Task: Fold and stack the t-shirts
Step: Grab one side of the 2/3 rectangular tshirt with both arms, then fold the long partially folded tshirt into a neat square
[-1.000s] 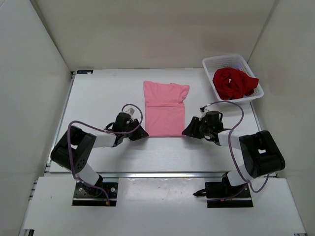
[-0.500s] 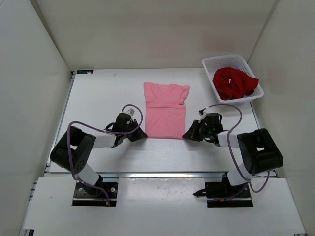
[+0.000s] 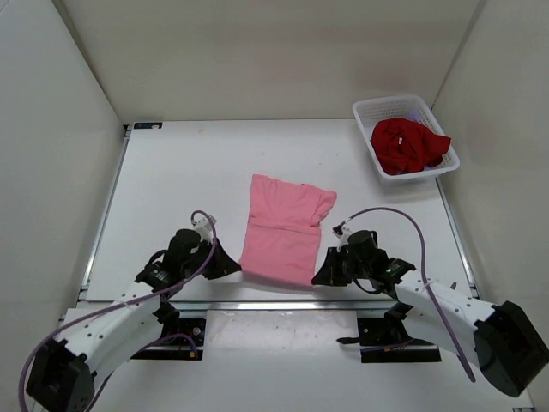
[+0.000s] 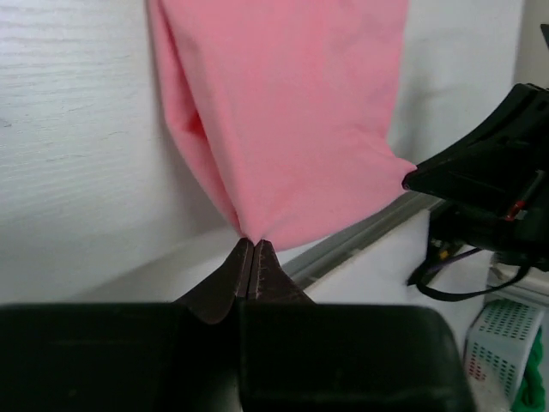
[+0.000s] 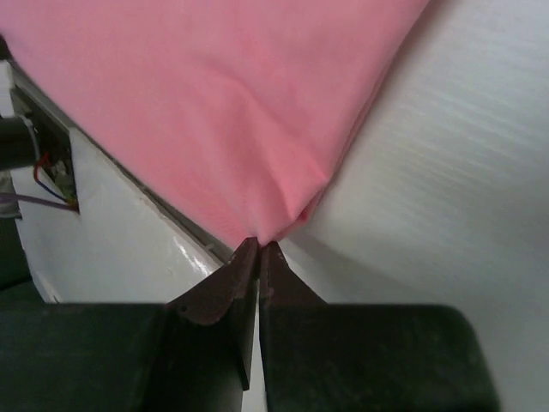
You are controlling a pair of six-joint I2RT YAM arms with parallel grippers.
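Observation:
The pink t-shirt's far end lies outward, still flat and uncovered. My left gripper should next carry the t-shirt's pinched corner outward onto that end and let it go.
The pink t-shirt (image 3: 283,230) lies folded lengthwise on the table, its near end raised at the front edge. My left gripper (image 3: 238,268) is shut on its near left corner, with the pink cloth (image 4: 292,112) pinched at the tips (image 4: 251,240). My right gripper (image 3: 316,278) is shut on the near right corner, pink fabric (image 5: 214,112) caught at its tips (image 5: 261,244). The dark red t-shirt (image 3: 406,144) is bunched in the white basket (image 3: 367,111) at the back right. A little lavender cloth (image 3: 418,114) peeks out behind it.
The table's metal front rail (image 3: 283,304) runs just below the shirt's near edge. White walls close in the table on three sides. The basket sits against the right wall.
Both grippers closed on the pink shirt's near corners and pulled back toward the front edge. The shirt slid nearer and now lies slightly slanted.

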